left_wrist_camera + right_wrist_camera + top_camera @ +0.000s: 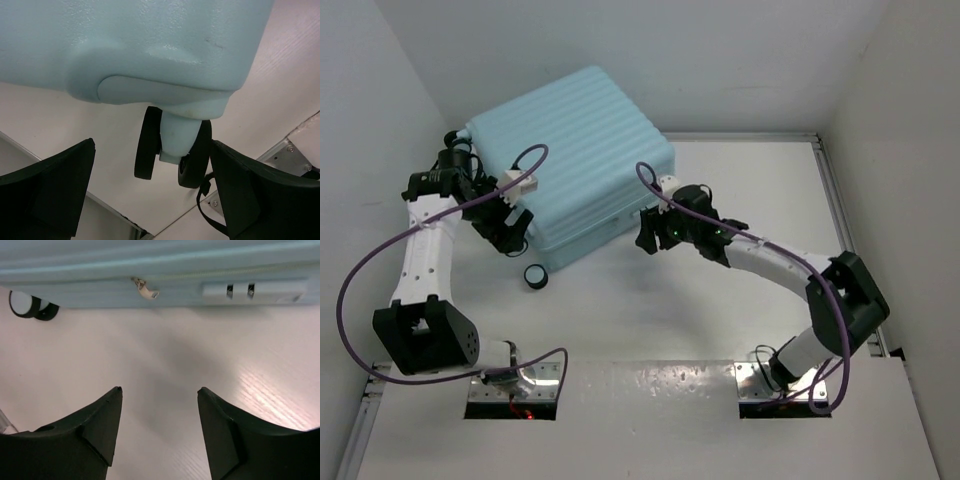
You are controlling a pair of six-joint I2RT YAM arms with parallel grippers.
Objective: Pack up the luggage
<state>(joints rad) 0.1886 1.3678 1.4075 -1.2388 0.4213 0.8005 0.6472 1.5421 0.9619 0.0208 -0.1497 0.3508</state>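
Note:
The luggage's zip pull (145, 289) hangs beyond my right gripper's open fingers. The gripper shifts to the left in the top view next, around the zip pull.
The pale blue ribbed luggage (570, 160) lies closed on the table at the back left. My left gripper (510, 232) is open at its near left corner; in the left wrist view the shell (135, 45) fills the top and a black double wheel (172, 150) hangs between my spread fingers, close to the right one. My right gripper (648, 232) is open and empty just off the luggage's near right edge. The right wrist view shows that side (160, 280) with a zip pull (145, 289) and a lock plate (250, 290).
A black wheel (536, 276) sits at the luggage's near corner, also in the right wrist view (31, 305). White walls enclose the table on the left, back and right. A metal rail (840, 210) runs along the right side. Purple cables loop over both arms.

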